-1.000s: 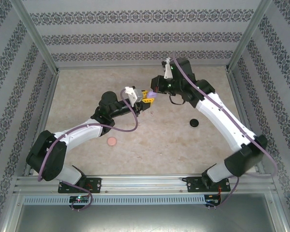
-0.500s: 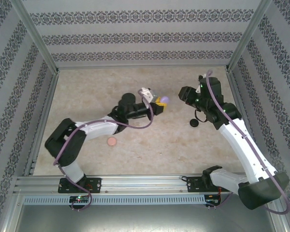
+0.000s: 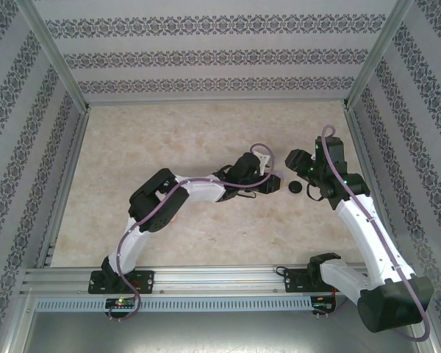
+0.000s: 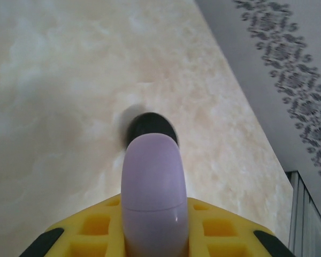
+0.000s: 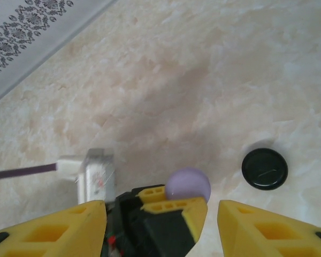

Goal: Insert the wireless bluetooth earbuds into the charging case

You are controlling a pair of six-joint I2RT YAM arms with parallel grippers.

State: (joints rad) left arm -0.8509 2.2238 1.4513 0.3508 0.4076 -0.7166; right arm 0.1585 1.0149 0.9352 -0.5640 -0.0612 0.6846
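Observation:
The bare tabletop (image 3: 284, 187) beside the black disc is clear, so the left gripper should tilt downward, lower the purple charging case onto it and let the case go there.
A rounded purple charging case (image 4: 152, 187) sits upright between the yellow fingers of my left gripper (image 4: 152, 217), which is shut on it. That gripper (image 3: 273, 181) reaches far to the right over the table. Just behind the case lies a round black disc (image 4: 150, 125) on the table. In the right wrist view the case (image 5: 188, 183) and the left gripper (image 5: 174, 206) appear below, with the black disc (image 5: 264, 168) to their right. My right gripper (image 5: 161, 214) hovers above them, open and holding nothing, its fingers (image 5: 48, 230) wide apart. The earbuds are out of view.
The beige marble-pattern table (image 3: 169, 140) is walled by patterned panels, with a metal frame rail (image 3: 220, 276) along the near edge. The black disc (image 3: 296, 187) lies just right of the left gripper, under the right gripper (image 3: 294, 163). The left arm (image 3: 198, 190) stretches across the middle.
The left arm swung right and nearer with the purple case, ending beside the black disc. The right gripper went from shut to open and drew back to the right.

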